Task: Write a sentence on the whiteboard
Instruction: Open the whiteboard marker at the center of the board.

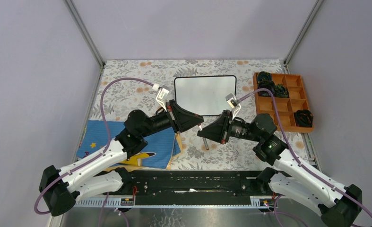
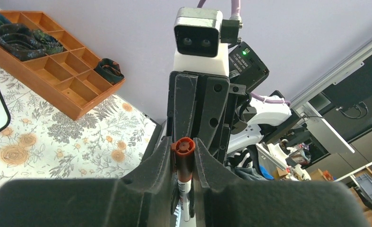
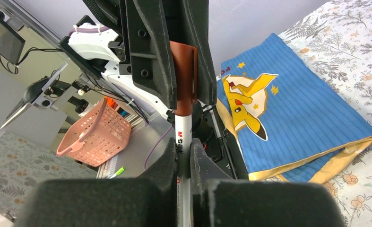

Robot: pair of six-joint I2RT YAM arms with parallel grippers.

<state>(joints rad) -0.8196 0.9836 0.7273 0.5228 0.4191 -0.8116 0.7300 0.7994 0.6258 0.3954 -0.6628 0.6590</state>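
Observation:
I will move my left gripper away next, turn it, move it down and let go of the cap on the bare tabletop below, because the cap still covers the marker's tip.
The whiteboard (image 1: 205, 93), white with a thin black frame, lies at the back middle of the flowered table. Its face is bare and the sentence is out of view. In front of it my two grippers meet tip to tip around one marker (image 1: 205, 142). My left gripper (image 2: 183, 147) is shut on the marker's reddish-brown cap (image 2: 183, 158). My right gripper (image 3: 183, 152) is shut on the marker's white barrel (image 3: 182, 130). In the top view the left gripper (image 1: 198, 124) and the right gripper (image 1: 203, 132) almost touch, and the barrel sticks out toward the near edge.
An orange compartment tray (image 1: 288, 101) holding dark rolled items stands at the back right. A blue cloth with a yellow cartoon figure (image 1: 127, 146) lies at the near left, under the left arm. A pink basket (image 3: 96, 135) sits off the table.

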